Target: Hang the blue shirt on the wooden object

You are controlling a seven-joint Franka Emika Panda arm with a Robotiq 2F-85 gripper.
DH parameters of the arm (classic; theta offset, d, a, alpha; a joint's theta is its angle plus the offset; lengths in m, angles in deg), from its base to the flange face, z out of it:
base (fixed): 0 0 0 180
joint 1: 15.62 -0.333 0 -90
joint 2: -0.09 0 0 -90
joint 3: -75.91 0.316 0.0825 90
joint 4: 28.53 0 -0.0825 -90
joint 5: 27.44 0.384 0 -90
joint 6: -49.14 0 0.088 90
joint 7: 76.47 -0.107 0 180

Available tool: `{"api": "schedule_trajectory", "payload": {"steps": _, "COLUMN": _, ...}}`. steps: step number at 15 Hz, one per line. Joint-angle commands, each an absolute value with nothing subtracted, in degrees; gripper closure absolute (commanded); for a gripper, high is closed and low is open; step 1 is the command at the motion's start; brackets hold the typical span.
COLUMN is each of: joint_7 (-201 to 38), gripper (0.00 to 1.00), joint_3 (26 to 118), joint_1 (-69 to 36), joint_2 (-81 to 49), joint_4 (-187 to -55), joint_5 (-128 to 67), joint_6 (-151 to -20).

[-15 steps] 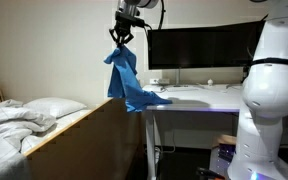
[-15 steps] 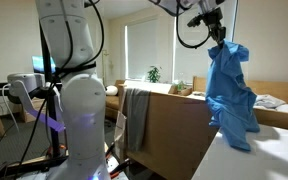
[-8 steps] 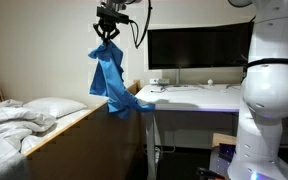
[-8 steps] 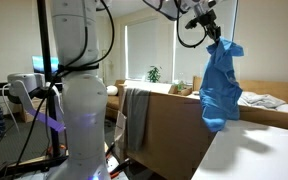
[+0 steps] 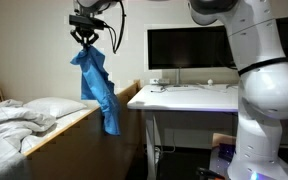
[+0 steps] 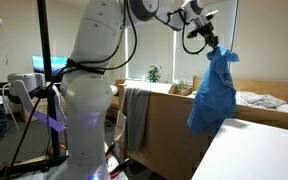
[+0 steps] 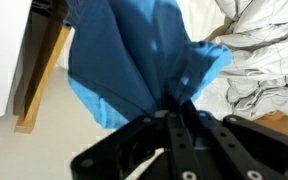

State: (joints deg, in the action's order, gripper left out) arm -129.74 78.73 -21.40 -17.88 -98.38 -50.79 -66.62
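The shirt [image 5: 96, 88] already hangs with its lower end on the desk side, so my gripper will go down to the bed side of the footboard's top edge [image 5: 82, 114] and let go of the shirt.
My gripper [image 5: 86, 40] is shut on the top of the blue shirt [image 5: 96, 88] and holds it hanging in the air over the wooden bed footboard [image 5: 89, 128], between the bed and the desk. The gripper [image 6: 210, 46] and the shirt [image 6: 212, 92] also show in the exterior view with the windows, with the shirt hanging over the wooden board [image 6: 169, 125]. In the wrist view the shirt [image 7: 134, 55] spreads below the shut jaws [image 7: 174, 108], with the wooden board's edge [image 7: 39, 85] at the left.
A white desk [image 5: 199, 97] with a black monitor [image 5: 189, 48] stands beside the footboard. A bed with white pillows and sheets [image 5: 24, 115] lies on the other side. A grey cloth [image 6: 134, 118] hangs on the wooden board. The robot's white base [image 5: 270, 164] is near.
My gripper has carried the shirt off the white desk and sideways toward the bed. The shirt's lower end has left the desk and now hangs free over the footboard.
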Motion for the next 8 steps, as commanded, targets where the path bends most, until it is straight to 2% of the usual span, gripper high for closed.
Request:
{"api": "schedule_trajectory", "payload": {"steps": 1, "joint_7": -129.54, "gripper": 0.98, "joint_3": 76.13, "joint_1": -25.14, "joint_2": -26.61, "joint_4": -86.48, "joint_5": -50.01, "joint_6": -59.8}}
{"api": "schedule_trajectory", "payload": {"steps": 8, "joint_7": -128.52, "gripper": 0.98, "joint_3": 78.05, "joint_1": -24.45, "joint_2": -37.52, "joint_4": -76.12, "joint_5": -47.84, "joint_6": -52.51}}
